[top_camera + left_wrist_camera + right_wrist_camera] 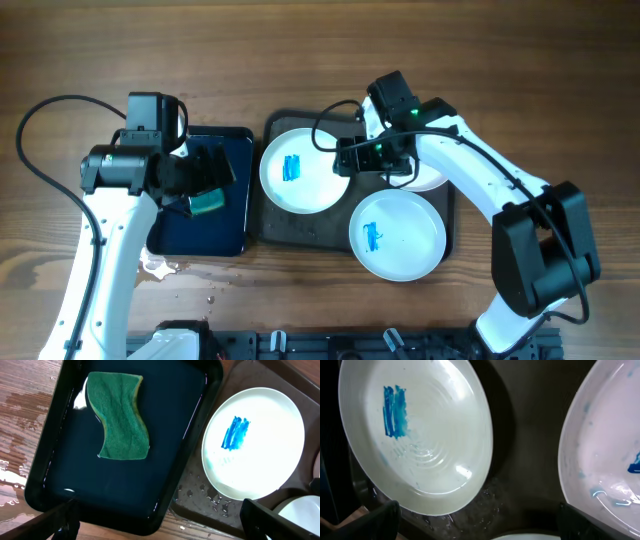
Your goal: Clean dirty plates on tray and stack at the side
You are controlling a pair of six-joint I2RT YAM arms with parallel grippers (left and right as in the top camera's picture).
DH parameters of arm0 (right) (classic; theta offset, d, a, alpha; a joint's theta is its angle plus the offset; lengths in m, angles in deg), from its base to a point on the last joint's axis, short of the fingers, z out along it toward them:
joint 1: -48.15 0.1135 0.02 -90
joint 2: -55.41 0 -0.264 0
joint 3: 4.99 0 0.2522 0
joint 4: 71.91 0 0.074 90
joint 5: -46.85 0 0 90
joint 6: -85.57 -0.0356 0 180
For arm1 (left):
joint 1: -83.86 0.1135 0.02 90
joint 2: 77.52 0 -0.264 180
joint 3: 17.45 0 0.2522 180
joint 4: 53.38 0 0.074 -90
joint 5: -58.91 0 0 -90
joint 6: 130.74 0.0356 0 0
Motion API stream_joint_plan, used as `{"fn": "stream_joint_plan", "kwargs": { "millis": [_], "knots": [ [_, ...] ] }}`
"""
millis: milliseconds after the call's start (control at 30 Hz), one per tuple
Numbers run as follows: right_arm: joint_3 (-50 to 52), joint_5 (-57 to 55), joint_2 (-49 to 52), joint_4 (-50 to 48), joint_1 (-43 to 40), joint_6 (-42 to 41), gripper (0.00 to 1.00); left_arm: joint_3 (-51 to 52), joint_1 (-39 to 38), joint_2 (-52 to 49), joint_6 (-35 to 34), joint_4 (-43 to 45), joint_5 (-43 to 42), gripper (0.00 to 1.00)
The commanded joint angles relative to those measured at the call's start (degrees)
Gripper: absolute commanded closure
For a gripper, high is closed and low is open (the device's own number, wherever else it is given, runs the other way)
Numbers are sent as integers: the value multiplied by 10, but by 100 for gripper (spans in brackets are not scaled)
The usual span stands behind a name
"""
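Observation:
The smeared plate nearest the sponge (122, 415) has empty grey tray for fingers at its rim facing away from the sponge, so my right gripper will lower there next.
Three white plates lie on the dark grey tray (272, 218). The left plate (300, 170) and the front plate (397, 236) each have a blue smear. The back right plate (428, 178) is mostly hidden under my right arm. My right gripper (347, 157) is open and empty, hovering between the left plate (430, 445) and the back right plate (605, 450), which also has blue smears. My left gripper (205, 185) is open and empty above the green-yellow sponge (122, 415). The left wrist view also shows the left plate (255, 442).
The sponge (208, 203) lies in a narrow black tray (230, 150) holding water, left of the grey tray (200, 497). Water is spilled on the wooden table at the black tray's front left corner (160, 266). Water droplets lie on the grey tray (520, 495).

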Motion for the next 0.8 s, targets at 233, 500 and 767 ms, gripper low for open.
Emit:
{"fn": "stream_joint_plan", "kwargs": {
  "millis": [233,500,767],
  "knots": [
    [-4,56,116,-53,4,-1,10,-9,3,4,7,1,-7,0],
    [-4,77,117,-110,8,-29,78,-9,3,4,7,1,-7,0],
    [-4,72,117,-101,11,-29,96,-9,3,4,8,1,-14,0]
  ]
}}
